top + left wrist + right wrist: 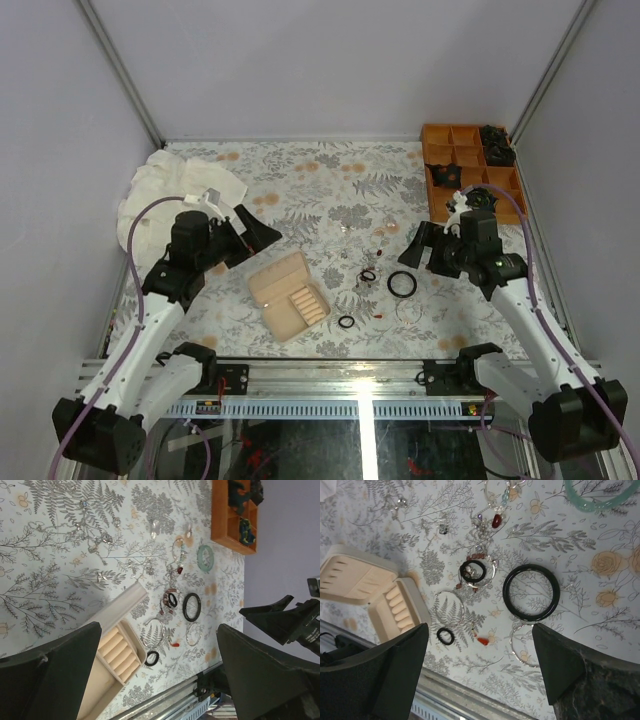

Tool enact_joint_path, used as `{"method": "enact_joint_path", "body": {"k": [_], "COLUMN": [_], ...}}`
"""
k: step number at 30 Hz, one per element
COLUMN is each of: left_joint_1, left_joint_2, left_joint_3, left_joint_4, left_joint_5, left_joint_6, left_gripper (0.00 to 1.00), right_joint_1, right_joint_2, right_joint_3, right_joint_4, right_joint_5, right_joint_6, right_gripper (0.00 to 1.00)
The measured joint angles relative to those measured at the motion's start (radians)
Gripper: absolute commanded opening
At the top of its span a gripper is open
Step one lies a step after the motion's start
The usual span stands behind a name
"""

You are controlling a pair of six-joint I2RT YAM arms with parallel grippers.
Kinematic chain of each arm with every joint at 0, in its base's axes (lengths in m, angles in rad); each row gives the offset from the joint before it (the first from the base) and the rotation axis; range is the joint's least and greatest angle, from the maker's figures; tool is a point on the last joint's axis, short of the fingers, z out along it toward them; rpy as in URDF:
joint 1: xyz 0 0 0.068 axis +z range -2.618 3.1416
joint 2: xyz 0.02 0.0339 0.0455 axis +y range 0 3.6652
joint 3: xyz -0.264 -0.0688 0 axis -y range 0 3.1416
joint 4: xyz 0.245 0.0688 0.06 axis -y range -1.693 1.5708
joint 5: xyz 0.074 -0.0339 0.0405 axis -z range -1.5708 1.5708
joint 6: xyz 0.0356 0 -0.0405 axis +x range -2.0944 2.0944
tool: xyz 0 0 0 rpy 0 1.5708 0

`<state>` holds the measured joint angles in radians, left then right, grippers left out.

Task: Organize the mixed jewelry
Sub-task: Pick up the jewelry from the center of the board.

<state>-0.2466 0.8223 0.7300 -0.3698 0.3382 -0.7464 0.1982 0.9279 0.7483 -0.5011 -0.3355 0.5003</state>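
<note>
My right gripper should next move down and to the left in the top view, onto the hoop-free rim of the bangle point(390, 285) by the small ring.
The mixed jewelry lies scattered on the floral cloth, mid-table. It includes a large black bangle point(390, 285) point(505, 592) point(184, 607), a small black ring point(340, 322) point(439, 636) point(146, 658), thin silvery hoops point(436, 605), a red earring point(483, 640) and a pale teal bracelet point(592, 506) point(198, 557). My left gripper point(262, 232) point(159, 630) hovers open, left of the pile and above the box. My right gripper point(425, 245) point(480, 627) hovers open just right of the bangle. Neither holds anything.
An open beige jewelry box point(288, 294) point(117, 650) point(375, 595) with ridged ring rolls sits left of the pile. An orange compartment tray point(470, 170) point(222, 510) with dark items stands at the back right. A crumpled white cloth point(175, 190) lies back left. A metal rail point(330, 372) runs along the near edge.
</note>
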Motion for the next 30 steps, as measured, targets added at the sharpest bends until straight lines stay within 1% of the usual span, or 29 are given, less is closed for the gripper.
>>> {"method": "enact_joint_path", "body": {"k": [2, 5, 6, 10, 14, 18, 21, 25, 27, 30], "left_joint_1": [0.0, 0.0, 0.0, 0.0, 0.0, 0.0, 0.0, 0.0, 0.0, 0.0], "left_joint_2": [0.042, 0.061, 0.059, 0.053, 0.048, 0.001, -0.072, -0.156, -0.182, -0.205], "left_joint_3": [-0.002, -0.002, -0.002, -0.001, -0.001, 0.004, 0.005, 0.005, 0.002, -0.016], "left_joint_4": [0.019, 0.035, 0.04, 0.05, 0.042, 0.005, -0.025, -0.06, -0.073, -0.09], "left_joint_5": [-0.011, -0.04, -0.05, -0.082, -0.088, -0.088, -0.088, -0.084, -0.079, -0.072], "left_joint_6": [0.002, 0.01, 0.012, 0.029, 0.042, 0.054, 0.061, 0.063, 0.063, 0.063], "left_gripper": [1.0, 1.0, 1.0, 1.0, 1.0, 1.0, 1.0, 1.0, 1.0, 1.0], "right_joint_1": [0.015, 0.039, 0.046, 0.092, 0.164, 0.219, 0.249, 0.281, 0.296, 0.324], "right_joint_2": [0.037, 0.09, 0.103, 0.15, 0.152, 0.116, 0.055, -0.003, -0.002, 0.023], "right_joint_3": [0.0, 0.0, 0.0, 0.0, 0.0, -0.008, -0.034, -0.082, -0.1, -0.114], "right_joint_4": [0.019, 0.044, 0.05, 0.07, 0.069, 0.064, 0.045, 0.016, 0.01, 0.006], "right_joint_5": [0.026, 0.059, 0.064, 0.098, 0.142, 0.183, 0.216, 0.252, 0.275, 0.312], "right_joint_6": [-0.014, -0.032, -0.037, -0.046, -0.045, -0.03, -0.009, 0.019, 0.029, 0.035], "right_gripper": [0.86, 0.75, 0.73, 0.7, 0.69, 0.68, 0.67, 0.6, 0.54, 0.49]}}
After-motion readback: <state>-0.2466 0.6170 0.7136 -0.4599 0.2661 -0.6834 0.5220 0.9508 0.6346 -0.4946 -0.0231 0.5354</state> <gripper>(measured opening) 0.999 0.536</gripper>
